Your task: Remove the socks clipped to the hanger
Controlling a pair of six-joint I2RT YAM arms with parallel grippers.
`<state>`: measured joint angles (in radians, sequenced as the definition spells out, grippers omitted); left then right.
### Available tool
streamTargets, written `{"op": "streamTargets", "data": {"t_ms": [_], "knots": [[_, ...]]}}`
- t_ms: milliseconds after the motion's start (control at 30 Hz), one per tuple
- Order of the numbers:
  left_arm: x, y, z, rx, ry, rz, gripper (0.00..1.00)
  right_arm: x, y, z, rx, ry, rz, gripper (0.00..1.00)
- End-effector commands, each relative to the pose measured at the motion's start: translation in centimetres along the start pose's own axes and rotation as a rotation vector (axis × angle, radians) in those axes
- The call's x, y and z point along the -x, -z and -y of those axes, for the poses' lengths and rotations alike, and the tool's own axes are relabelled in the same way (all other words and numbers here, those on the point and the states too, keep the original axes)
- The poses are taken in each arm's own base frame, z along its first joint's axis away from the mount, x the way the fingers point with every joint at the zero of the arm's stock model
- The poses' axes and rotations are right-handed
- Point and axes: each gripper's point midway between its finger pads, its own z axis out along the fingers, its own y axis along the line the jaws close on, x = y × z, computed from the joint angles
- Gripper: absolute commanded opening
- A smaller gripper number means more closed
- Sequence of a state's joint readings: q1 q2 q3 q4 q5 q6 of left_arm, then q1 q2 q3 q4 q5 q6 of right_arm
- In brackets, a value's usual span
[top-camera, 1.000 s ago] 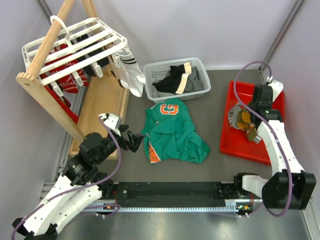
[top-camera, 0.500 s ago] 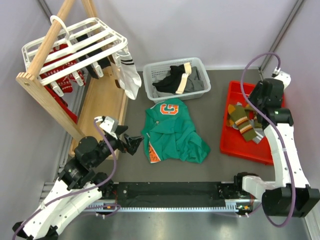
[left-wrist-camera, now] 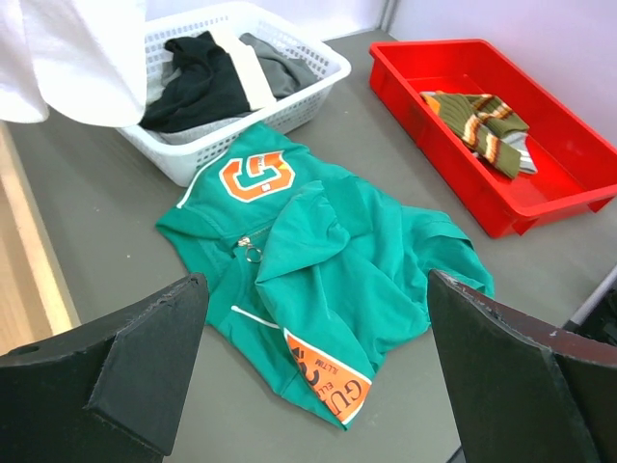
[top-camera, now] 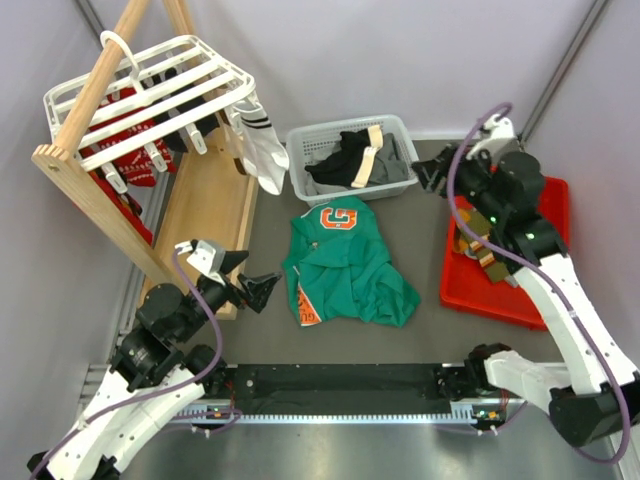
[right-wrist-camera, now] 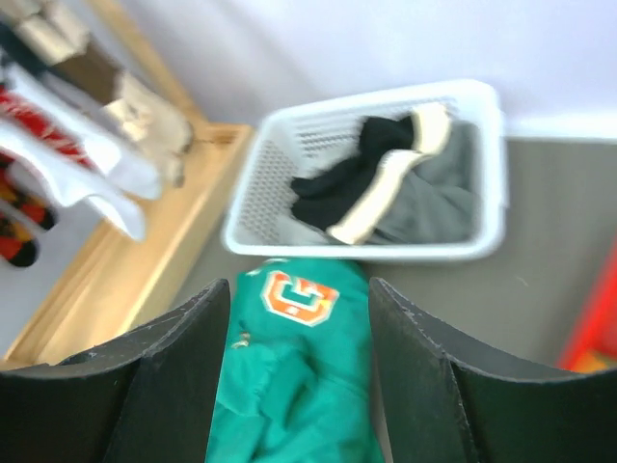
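Note:
The robot's right gripper will next swing past the basket and turn onto the white sock [left-wrist-camera: 72,58] below its dark bands, because the sock hangs at the end of the hanger nearest the basket.
The white slatted hanger [top-camera: 150,82] hangs on the wooden rack at the back left. Socks stay clipped under it: a white one with dark bands [top-camera: 263,148], red patterned ones [top-camera: 132,165] and black ones [top-camera: 192,128]. The white sock [left-wrist-camera: 72,58] fills the left wrist view's top left corner. Striped socks [top-camera: 482,245] [left-wrist-camera: 482,118] lie loose in the red tray [top-camera: 555,205]. My left gripper [top-camera: 256,282] [left-wrist-camera: 318,386] is open and holds nothing, raised well above the table beside the green shirt. My right gripper [top-camera: 432,176] [right-wrist-camera: 299,376] is open and holds nothing, above the mat between the tray and the basket.
A white basket [top-camera: 395,135] [right-wrist-camera: 482,241] of black, cream and grey garments stands at the back centre. The green shirt [top-camera: 350,265] [left-wrist-camera: 318,251] lies crumpled in the middle. The wooden rack [top-camera: 95,205] and its base board [top-camera: 205,215] take up the left side.
The right gripper opened and let the striped sock drop into the red tray, then swung left toward the basket. The left arm drew back slightly toward the near edge.

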<state>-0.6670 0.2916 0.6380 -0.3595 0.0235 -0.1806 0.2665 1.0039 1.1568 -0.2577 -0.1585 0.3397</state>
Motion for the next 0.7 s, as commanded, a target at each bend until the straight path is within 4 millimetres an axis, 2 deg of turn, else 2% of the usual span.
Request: {"op": "streamTargets", "data": {"t_ms": [0,33,67,133,167,233,267,367,400,467,500,533,567,600,633,667], "knots": [[0.7,-0.2,-0.7,0.034,-0.017,0.04,0.99,3.9,-2.4,-7.1,0.215,0.099,0.127,0.6],[0.6,-0.2,-0.6,0.033,-0.017,0.036,0.99,3.7,-2.7,-9.1,0.265,0.133,0.123,0.61],[0.5,-0.3,-0.6,0.031,-0.018,0.03,0.99,3.7,-4.0,-10.2,0.289,0.147,0.12,0.61],[0.4,-0.5,-0.6,0.031,-0.02,0.02,0.99,3.2,-4.9,-12.5,0.353,0.167,0.117,0.61],[0.3,-0.5,-0.7,0.033,-0.02,0.016,0.99,3.7,-5.8,-13.8,0.4,0.175,0.15,0.62],[0.3,-0.5,-0.9,0.046,-0.021,0.012,0.99,3.6,-6.5,-15.5,0.466,0.173,0.169,0.62],[0.3,-0.4,-1.0,0.053,-0.021,0.012,0.99,3.5,-7.2,-17.0,0.524,0.177,0.196,0.63],[0.4,-0.3,-1.3,0.073,-0.019,0.018,0.99,3.6,-8.3,-19.6,0.605,0.18,0.23,0.64],[0.5,-0.2,-1.3,0.073,-0.019,0.02,0.99,2.6,-9.7,-20.1,0.621,0.179,0.219,0.64],[0.5,-0.2,-1.4,0.076,-0.018,0.022,0.99,3.0,-10.5,-22.0,0.667,0.183,0.225,0.64],[0.6,-0.2,-1.4,0.077,-0.018,0.025,0.99,1.0,-12.2,-22.5,0.676,0.181,0.179,0.64],[0.5,-0.2,-1.4,0.078,-0.018,0.025,0.99,2.1,-12.4,-23.6,0.692,0.183,0.205,0.64],[0.4,-0.3,-1.4,0.078,-0.018,0.019,0.99,1.6,-12.7,-24.6,0.711,0.185,0.202,0.64],[0.4,-0.3,-1.4,0.077,-0.018,0.017,0.99,0.3,-14.1,-25.0,0.716,0.189,0.188,0.64],[0.3,-0.4,-1.4,0.075,-0.018,0.016,0.99,1.0,-14.3,-25.8,0.731,0.192,0.212,0.64],[0.2,-0.5,-1.3,0.069,-0.02,0.008,0.99,0.6,-14.7,-26.4,0.743,0.195,0.212,0.64]]}}
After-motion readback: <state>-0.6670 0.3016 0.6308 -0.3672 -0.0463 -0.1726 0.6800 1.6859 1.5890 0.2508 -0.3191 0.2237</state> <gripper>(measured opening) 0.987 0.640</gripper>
